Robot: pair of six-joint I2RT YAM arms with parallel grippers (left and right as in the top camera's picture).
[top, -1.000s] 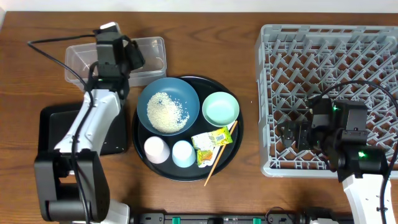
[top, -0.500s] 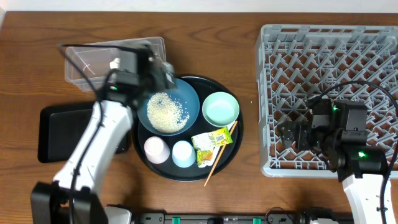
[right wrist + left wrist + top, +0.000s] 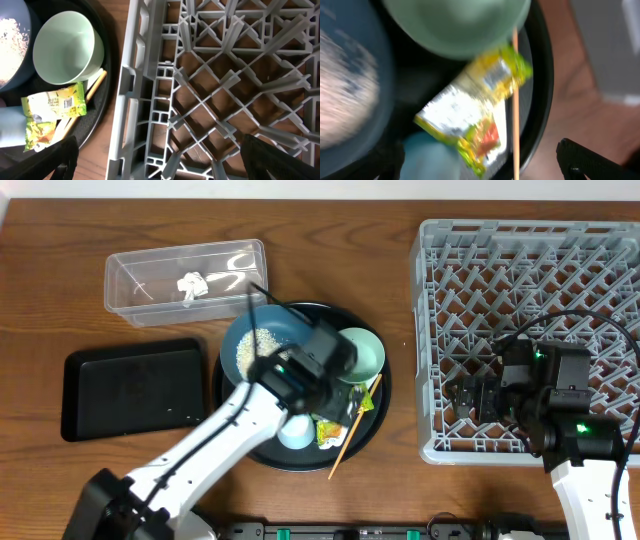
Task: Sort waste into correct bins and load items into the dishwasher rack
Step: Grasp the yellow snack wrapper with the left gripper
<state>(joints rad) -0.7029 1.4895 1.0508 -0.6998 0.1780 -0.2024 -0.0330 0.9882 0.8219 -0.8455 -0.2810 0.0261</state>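
Observation:
My left gripper will next come down onto the silvery middle of the wrapper, as that part lies uncovered between the mint bowl (image 3: pixel 362 352) and the pale-blue cup.
My left gripper (image 3: pixel 338 385) (image 3: pixel 485 170) is open and empty, hovering over the yellow-green wrapper (image 3: pixel 475 115) (image 3: pixel 340 412) on the round black tray. The wooden chopstick (image 3: pixel 515 100) (image 3: pixel 345 445) lies beside the wrapper. The mint bowl (image 3: pixel 362 352) (image 3: pixel 67 47), the dark-blue dish with rice (image 3: pixel 255 345) and the pale-blue cup (image 3: pixel 295 435) also sit on that tray. The white cup is hidden under my arm, and the spoon is out of view. The white tissue wad (image 3: pixel 190 283) lies in the clear tub (image 3: pixel 130 290). My right gripper (image 3: pixel 470 395) (image 3: pixel 165 167) is open over the grey rack (image 3: pixel 530 280) (image 3: pixel 225 75).
The shallow black rectangular tray (image 3: pixel 130 390) sits at the left, below the clear tub. The round black tray (image 3: pixel 385 395) stands between the bins and the rack. The wrapper also shows in the right wrist view (image 3: pixel 52 112).
My left arm swung from the clear tub down and right to above the wrapper. The tissue wad now lies in the tub. The right arm has not moved.

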